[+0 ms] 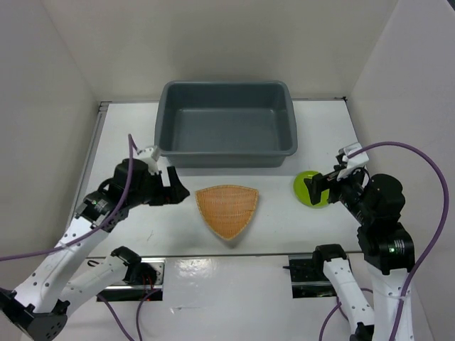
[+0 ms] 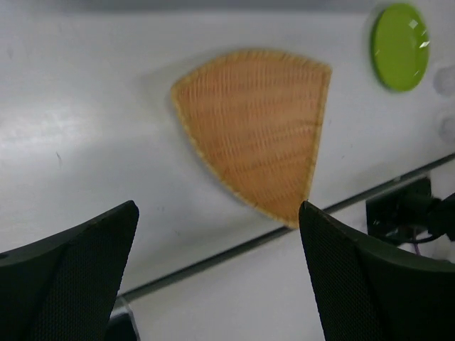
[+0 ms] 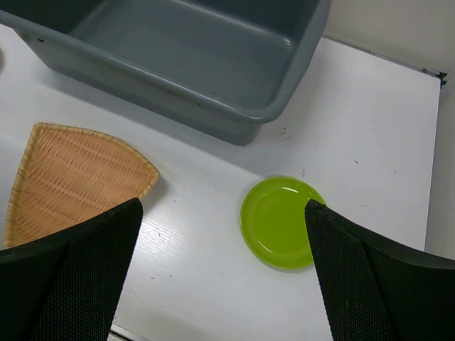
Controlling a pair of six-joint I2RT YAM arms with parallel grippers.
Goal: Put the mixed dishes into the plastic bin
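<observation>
The woven plate's curved edge (image 1: 204, 215) (image 2: 204, 162) is below my left gripper and to its right in the top view, so I will lower the gripper across onto that nearest edge.
The orange-tan woven fan-shaped plate (image 1: 227, 208) lies flat on the white table in front of the dark grey plastic bin (image 1: 226, 150), whose inside shows nothing in it. It also shows in the left wrist view (image 2: 256, 135) and the right wrist view (image 3: 67, 181). The lime-green round plate (image 1: 304, 186) lies right of it, partly hidden by my right gripper (image 1: 320, 189), which is open above it. The green plate also shows in the right wrist view (image 3: 279, 222) and the left wrist view (image 2: 399, 45). My left gripper (image 1: 173, 190) is open, left of the woven plate. The cream plate and glass piece are out of view.
White walls enclose the table on the left, back and right. The bin (image 3: 206, 78) stands against the back. A black slot and arm mounts (image 1: 313, 270) run along the near edge.
</observation>
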